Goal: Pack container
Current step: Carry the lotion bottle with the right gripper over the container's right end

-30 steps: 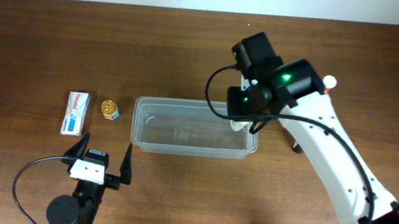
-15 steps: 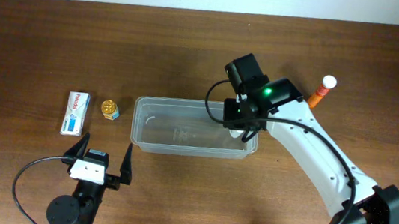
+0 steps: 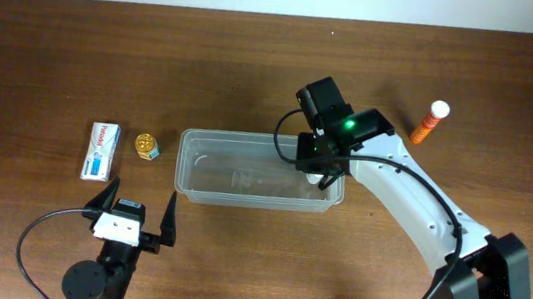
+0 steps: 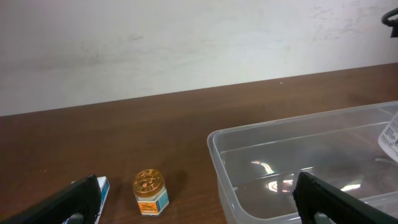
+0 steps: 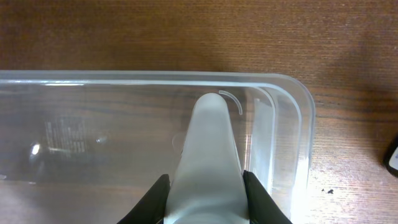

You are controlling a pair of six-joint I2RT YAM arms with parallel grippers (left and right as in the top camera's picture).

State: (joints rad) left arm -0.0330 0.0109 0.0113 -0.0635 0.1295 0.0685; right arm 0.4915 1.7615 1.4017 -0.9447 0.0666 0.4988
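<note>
The bottle is already inside the container's rim, so my right gripper will next lower the white bottle [image 5: 207, 149] a little toward the container's bottom nearest the orange tube [image 5: 239, 127] and let go of it.
The clear plastic container [image 3: 251, 200] lies at the table's middle; it also shows in the left wrist view [image 4: 280, 130] and the right wrist view [image 5: 155, 78]. My right gripper [image 3: 322, 171] is shut on a white bottle [image 5: 207, 149] and holds it, pointing down, inside the container's right end. My left gripper [image 3: 140, 201] is open and empty, just in front of the container's left corner; its fingers frame the left wrist view [image 4: 199, 205].
A small gold-lidded jar [image 3: 147, 145] [image 4: 150, 191] and a white-and-blue box [image 3: 101, 150] [image 4: 101, 186] lie left of the container. An orange tube with a white cap [image 3: 429, 122] lies at the back right.
My right arm has swung left and lowered the white bottle into the container's right end, uncovering the orange tube. The left arm has not moved.
</note>
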